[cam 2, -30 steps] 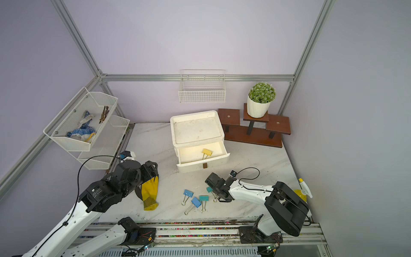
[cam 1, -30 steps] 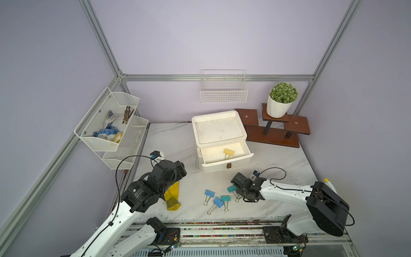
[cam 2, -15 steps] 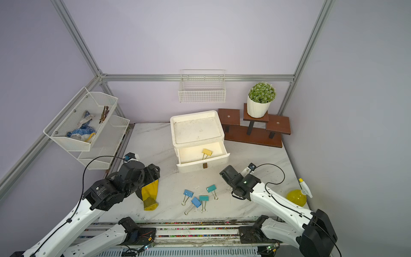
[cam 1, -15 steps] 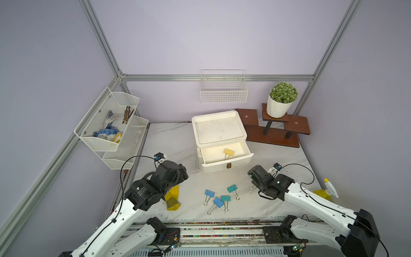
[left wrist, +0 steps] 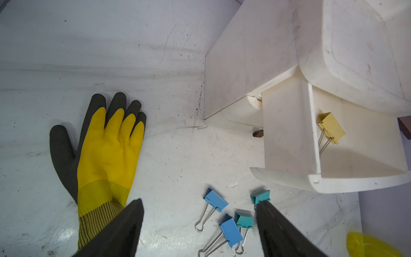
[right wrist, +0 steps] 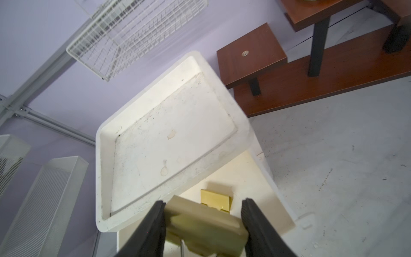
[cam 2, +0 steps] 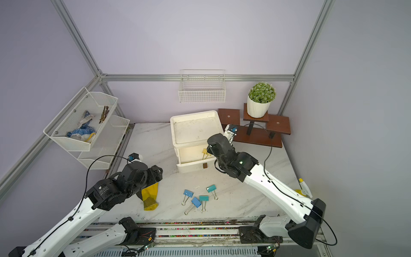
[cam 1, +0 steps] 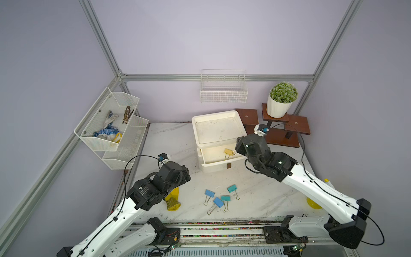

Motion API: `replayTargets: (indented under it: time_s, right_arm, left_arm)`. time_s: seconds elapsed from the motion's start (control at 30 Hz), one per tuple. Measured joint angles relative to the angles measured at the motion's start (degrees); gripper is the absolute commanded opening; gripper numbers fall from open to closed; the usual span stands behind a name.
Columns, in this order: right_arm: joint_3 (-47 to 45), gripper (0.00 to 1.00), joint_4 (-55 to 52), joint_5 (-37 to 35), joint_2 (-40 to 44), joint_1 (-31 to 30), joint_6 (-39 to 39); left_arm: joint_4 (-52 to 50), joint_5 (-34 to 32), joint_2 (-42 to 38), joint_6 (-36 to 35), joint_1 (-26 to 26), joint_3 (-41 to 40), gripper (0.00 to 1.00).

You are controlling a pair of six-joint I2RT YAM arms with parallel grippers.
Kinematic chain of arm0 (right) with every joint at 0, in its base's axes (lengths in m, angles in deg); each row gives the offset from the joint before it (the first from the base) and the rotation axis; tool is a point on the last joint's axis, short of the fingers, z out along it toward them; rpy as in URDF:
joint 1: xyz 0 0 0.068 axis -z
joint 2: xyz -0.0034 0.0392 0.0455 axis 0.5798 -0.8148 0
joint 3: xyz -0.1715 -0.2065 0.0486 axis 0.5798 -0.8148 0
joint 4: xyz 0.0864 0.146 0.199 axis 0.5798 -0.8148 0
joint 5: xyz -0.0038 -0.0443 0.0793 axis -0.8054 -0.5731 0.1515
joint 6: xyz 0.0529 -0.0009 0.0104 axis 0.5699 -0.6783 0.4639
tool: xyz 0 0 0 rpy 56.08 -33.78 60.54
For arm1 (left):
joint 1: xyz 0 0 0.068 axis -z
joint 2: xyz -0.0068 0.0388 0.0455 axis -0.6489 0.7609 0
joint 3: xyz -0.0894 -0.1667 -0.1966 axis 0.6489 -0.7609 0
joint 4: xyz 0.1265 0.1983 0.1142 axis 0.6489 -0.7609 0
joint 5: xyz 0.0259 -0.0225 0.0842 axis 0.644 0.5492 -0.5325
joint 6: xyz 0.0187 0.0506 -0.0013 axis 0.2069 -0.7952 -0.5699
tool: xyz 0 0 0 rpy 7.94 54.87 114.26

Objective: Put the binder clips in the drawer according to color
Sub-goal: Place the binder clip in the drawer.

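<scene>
My right gripper will next move down into the open drawer beside the pale yellow clip (right wrist: 215, 199) and let go of my clip there, because that clip of the same color is below the gripper.
The white drawer (cam 1: 222, 165) stands pulled open with one pale yellow binder clip (cam 1: 228, 152) lying inside. My right gripper (right wrist: 202, 201) hangs over the open drawer, shut on another pale yellow binder clip (right wrist: 204, 224); the clip in the drawer (right wrist: 214, 198) shows just beyond it. Two light blue clips (cam 1: 209, 193) (cam 1: 218, 202) and two teal clips (cam 1: 232, 188) (cam 1: 225, 198) lie together on the marble near the front. My left gripper (left wrist: 199, 201) is open and empty above them, one fingertip covering part of a teal clip (left wrist: 260, 197).
A yellow and grey glove (left wrist: 109, 151) lies flat left of the clips. A wire rack (cam 1: 111, 131) holding gloves hangs on the left wall, a wire basket (cam 1: 223, 93) on the back wall. A wooden stand (cam 1: 280, 135) with a potted plant (cam 1: 281, 100) is behind right. A yellow bottle (cam 1: 313, 202) sits at the right edge.
My right arm has swung from the front of the table beside the teal clips up and back to the open drawer. The left arm has barely moved.
</scene>
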Motion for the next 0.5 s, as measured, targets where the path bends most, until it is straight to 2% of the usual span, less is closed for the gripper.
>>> replayTargets:
  time_s: [0.17, 0.33, 0.4, 0.5]
  right_arm:
    - [-2.8, 0.18, 2.2, 1.5, -4.8, -0.7, -1.6]
    - [-3.3, 0.27, 2.8, 1.7, -6.5, -0.7, -3.5]
    - [-2.8, 0.37, 2.6, 1.8, -7.3, -0.7, -4.0]
    - [-1.7, 0.59, 2.3, 2.1, -8.8, -0.7, -4.3]
  left_arm:
    - [0.0, 0.0, -0.1, 0.0, 0.2, 0.0, 0.83]
    - [0.0, 0.0, -0.1, 0.0, 0.2, 0.0, 0.83]
    - [0.0, -0.1, -0.1, 0.0, 0.2, 0.0, 0.83]
    - [0.0, -0.3, -0.1, 0.0, 0.3, 0.0, 0.83]
